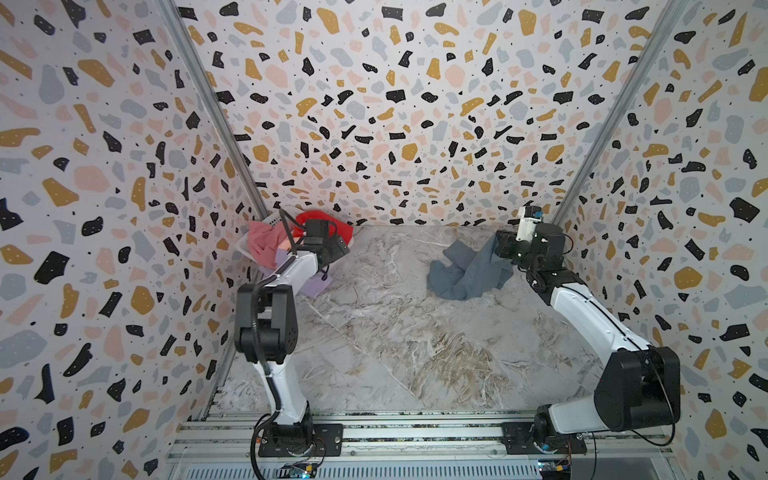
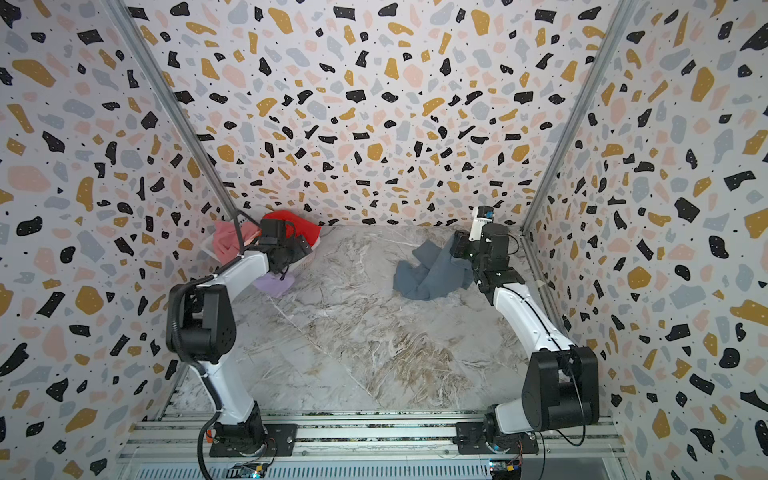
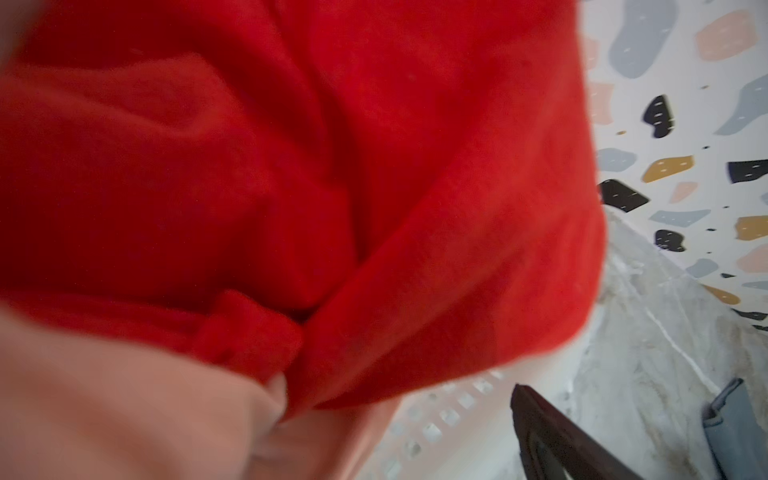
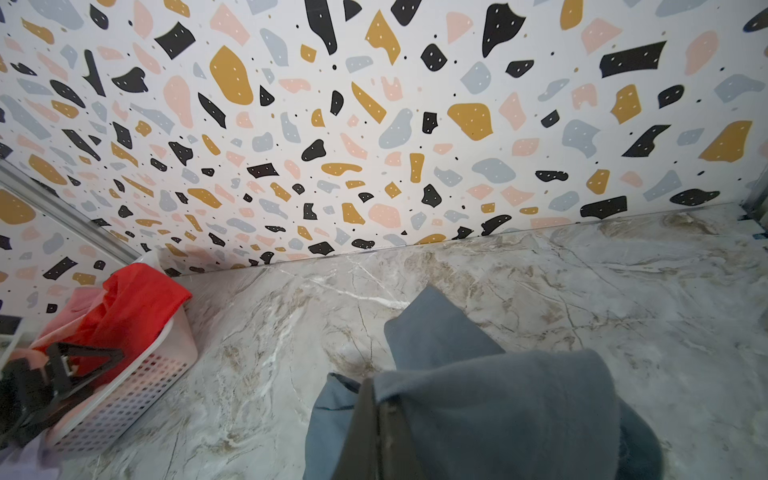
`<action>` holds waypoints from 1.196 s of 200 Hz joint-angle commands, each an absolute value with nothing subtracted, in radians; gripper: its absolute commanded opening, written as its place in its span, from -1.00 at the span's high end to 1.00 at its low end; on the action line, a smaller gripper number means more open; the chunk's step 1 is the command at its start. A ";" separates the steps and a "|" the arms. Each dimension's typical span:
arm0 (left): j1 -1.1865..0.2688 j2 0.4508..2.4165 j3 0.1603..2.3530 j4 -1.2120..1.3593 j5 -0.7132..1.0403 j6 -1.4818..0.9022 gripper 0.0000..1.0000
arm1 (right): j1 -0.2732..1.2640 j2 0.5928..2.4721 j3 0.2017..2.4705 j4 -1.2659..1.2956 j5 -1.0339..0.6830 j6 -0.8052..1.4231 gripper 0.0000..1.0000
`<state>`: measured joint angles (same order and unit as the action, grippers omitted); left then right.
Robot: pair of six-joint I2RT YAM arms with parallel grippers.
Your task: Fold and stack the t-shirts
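The right gripper rises next, swings the held edge toward the basket and releases it over the bare marble, since the slate grey-blue t-shirt (image 1: 465, 270) lies crumpled.
A slate grey-blue t-shirt (image 1: 465, 270) (image 2: 432, 274) lies crumpled at the far right of the marble table. One edge of it is lifted by my right gripper (image 1: 505, 249) (image 4: 376, 415), which is shut on the cloth (image 4: 498, 407). My left gripper (image 1: 334, 249) (image 2: 301, 247) is open and reaches into the white basket (image 4: 137, 395). It hovers over the red t-shirt (image 3: 374, 187) (image 1: 328, 220) and the peach t-shirt (image 3: 124, 415), holding nothing. One dark finger (image 3: 540, 428) shows; the other is hidden. A dusty pink t-shirt (image 1: 266, 241) hangs over the basket's left side. A lavender t-shirt (image 1: 316, 284) spills out at its front.
The basket (image 1: 272, 218) sits in the far left corner against the patterned walls. Bare marble tabletop (image 1: 395, 340) stretches from the middle to the front. Aluminium rails (image 1: 415, 432) with both arm bases run along the front edge.
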<state>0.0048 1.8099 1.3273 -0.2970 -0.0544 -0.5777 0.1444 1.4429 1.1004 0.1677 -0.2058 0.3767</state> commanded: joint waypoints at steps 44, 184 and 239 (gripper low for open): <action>0.100 1.510 1.272 -0.461 0.010 -0.439 -0.99 | 0.152 1.490 1.166 0.207 -0.276 0.386 1.00; -0.202 1.901 1.449 -0.376 -0.089 -0.567 -1.00 | 0.197 1.453 1.144 0.194 -0.329 0.386 1.00; 0.024 1.681 1.188 -0.313 -0.037 -0.568 -0.99 | 0.280 1.481 1.306 0.172 -0.419 0.368 1.00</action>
